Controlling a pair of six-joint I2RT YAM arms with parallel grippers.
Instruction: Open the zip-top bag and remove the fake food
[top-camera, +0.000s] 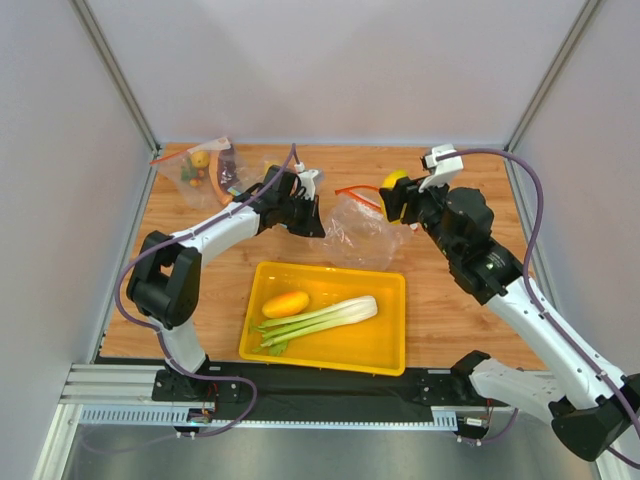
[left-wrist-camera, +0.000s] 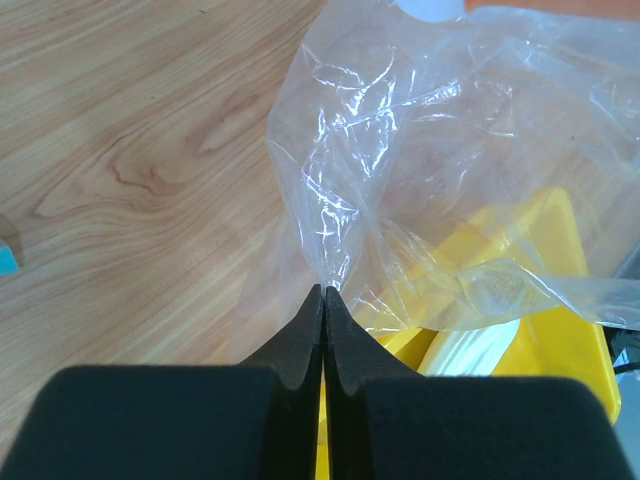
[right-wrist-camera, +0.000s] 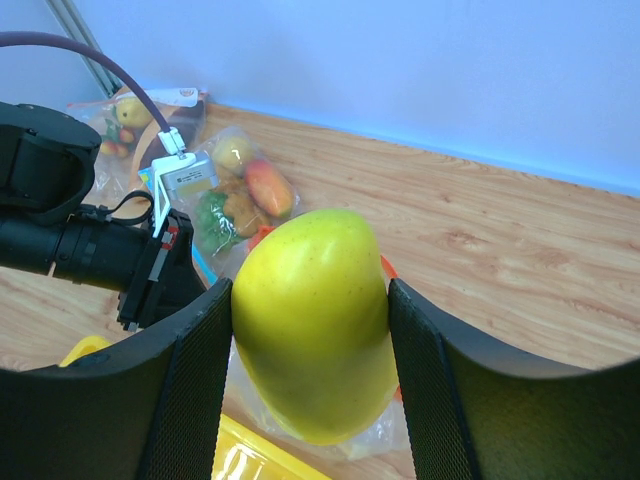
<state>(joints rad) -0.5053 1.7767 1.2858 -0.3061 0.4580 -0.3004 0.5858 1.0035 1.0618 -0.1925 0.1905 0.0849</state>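
Note:
The tray's bare corner (top-camera: 380, 346) beyond the stalk's thick end has room for the yellow fruit, so my right gripper moves back and down over it next.
The zip-top bag (top-camera: 358, 228) lies crumpled on the wood behind the yellow tray (top-camera: 385, 345), its red-orange strip (top-camera: 352, 191) at the far side. My left gripper (top-camera: 318, 226) is shut on the bag's left edge; in the left wrist view the fingertips (left-wrist-camera: 326, 292) pinch the clear film (left-wrist-camera: 440, 140). My right gripper (top-camera: 400, 190) hangs above the bag's right end, shut on the yellow oval fruit (right-wrist-camera: 315, 330), which fills the span between its pads. The orange fruit (top-camera: 286, 303) and the celery-like stalk (top-camera: 325, 317) lie in the tray.
Two smaller clear bags of toy food (top-camera: 205, 170) sit at the back left corner, also seen in the right wrist view (right-wrist-camera: 240, 185). Pale walls close in the table on three sides. The left arm (right-wrist-camera: 80, 250) lies across the right wrist view's left side.

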